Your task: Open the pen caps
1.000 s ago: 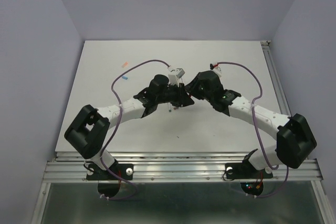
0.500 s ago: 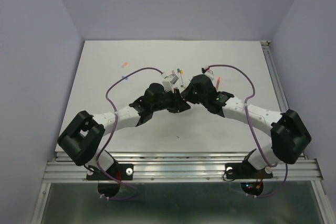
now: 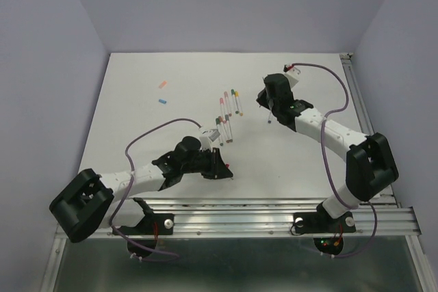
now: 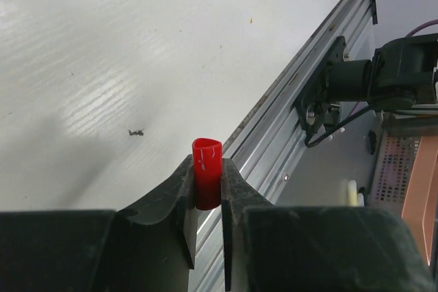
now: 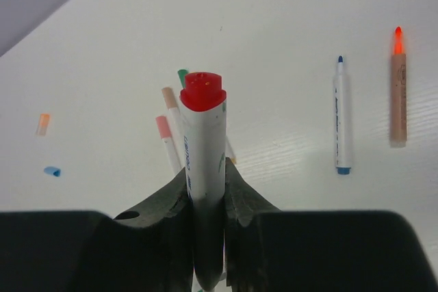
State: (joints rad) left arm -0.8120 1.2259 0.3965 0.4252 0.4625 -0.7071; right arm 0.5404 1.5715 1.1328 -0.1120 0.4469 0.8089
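My right gripper holds the body of the white pen, with its red cap already off, and will next go down onto the bare tabletop between the cluster and the blue-tipped pen to let go of it.
My left gripper is shut on a small red pen cap and holds it above the table near the front rail; in the top view the gripper is at the front centre. My right gripper is shut on a white pen barrel with a red end; in the top view it is right of centre. Several capped pens lie in a loose cluster mid-table. An orange cap and a blue cap lie loose at the back left.
Two uncapped pens lie on the table in the right wrist view: a white one with a blue tip and an orange one. The metal rail runs along the table's front edge, close to my left gripper.
The two grippers were together at mid-table and have pulled apart. My left gripper moved toward the front edge with the red cap; my right gripper moved back and right with the pen.
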